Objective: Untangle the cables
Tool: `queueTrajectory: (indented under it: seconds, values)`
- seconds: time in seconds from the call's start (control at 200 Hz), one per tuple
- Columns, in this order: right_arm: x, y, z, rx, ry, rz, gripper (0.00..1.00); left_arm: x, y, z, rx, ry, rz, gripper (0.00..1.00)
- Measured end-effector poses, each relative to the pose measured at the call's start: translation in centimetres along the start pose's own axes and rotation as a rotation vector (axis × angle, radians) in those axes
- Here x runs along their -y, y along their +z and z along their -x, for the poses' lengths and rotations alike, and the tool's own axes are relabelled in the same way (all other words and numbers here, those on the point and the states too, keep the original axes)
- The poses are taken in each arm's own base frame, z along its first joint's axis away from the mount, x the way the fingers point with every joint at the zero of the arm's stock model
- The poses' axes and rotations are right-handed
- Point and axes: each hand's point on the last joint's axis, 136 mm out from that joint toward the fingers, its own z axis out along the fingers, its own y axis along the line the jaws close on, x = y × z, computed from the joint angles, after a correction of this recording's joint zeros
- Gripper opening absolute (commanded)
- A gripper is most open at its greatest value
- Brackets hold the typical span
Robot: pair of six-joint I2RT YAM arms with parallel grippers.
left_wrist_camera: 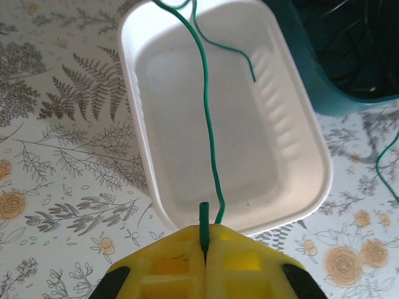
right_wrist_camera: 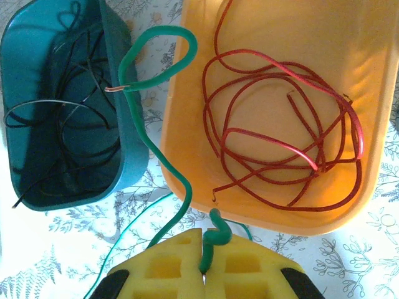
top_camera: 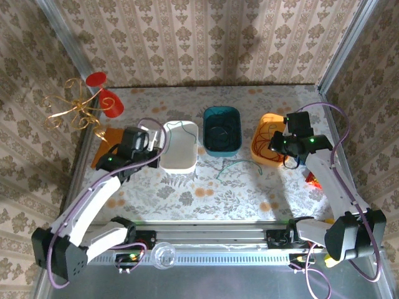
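My left gripper should next move down toward the white tray's bottom, and release the green cable's end inside the tray, where the cable already runs.
A green cable (left_wrist_camera: 209, 124) rises from my left gripper (left_wrist_camera: 206, 233), which is shut on its end, and runs into the white tray (left_wrist_camera: 312, 143). My right gripper (right_wrist_camera: 202, 240) is shut on a green cable (right_wrist_camera: 181, 187) that loops up between the bins, its bare copper tip at the teal rim. Red-orange cables (right_wrist_camera: 280, 137) lie coiled in the orange tray (right_wrist_camera: 181, 124). Dark cables (right_wrist_camera: 62, 124) lie in the teal bin (right_wrist_camera: 134, 162). From above, the left gripper (top_camera: 154, 144) is at the white tray (top_camera: 181, 163) and the right gripper (top_camera: 278, 147) over the orange tray (top_camera: 259, 140). A green strand (top_camera: 232, 165) lies on the table.
The three containers stand in a row at mid-table, the teal bin (top_camera: 222, 129) between the other two. A gold-wire and red ornament (top_camera: 93, 103) stands at the back left. An orange-brown pad (top_camera: 106, 140) lies by the left arm. Patterned walls close three sides.
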Motion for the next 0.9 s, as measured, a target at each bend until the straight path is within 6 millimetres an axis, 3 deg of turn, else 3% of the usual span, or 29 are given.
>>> queueTrajectory:
  seconds: [0.345, 0.555, 0.9]
  values:
    - [-1.7, -0.1, -1.3, -0.036, -0.072, 0.026, 0.0, 2.4, 4.5, 0.0, -0.138, 0.07, -0.095, 0.0]
    - [-3.5, -0.6, -1.4, -0.035, -0.123, 0.058, 0.0, 3.7, 8.5, -0.5, -0.203, 0.061, -0.173, 0.0]
    - [-4.5, -0.5, -2.1, -0.063, -0.16, 0.095, 0.0, 3.7, 15.0, -2.8, -0.297, 0.046, -0.191, 0.0]
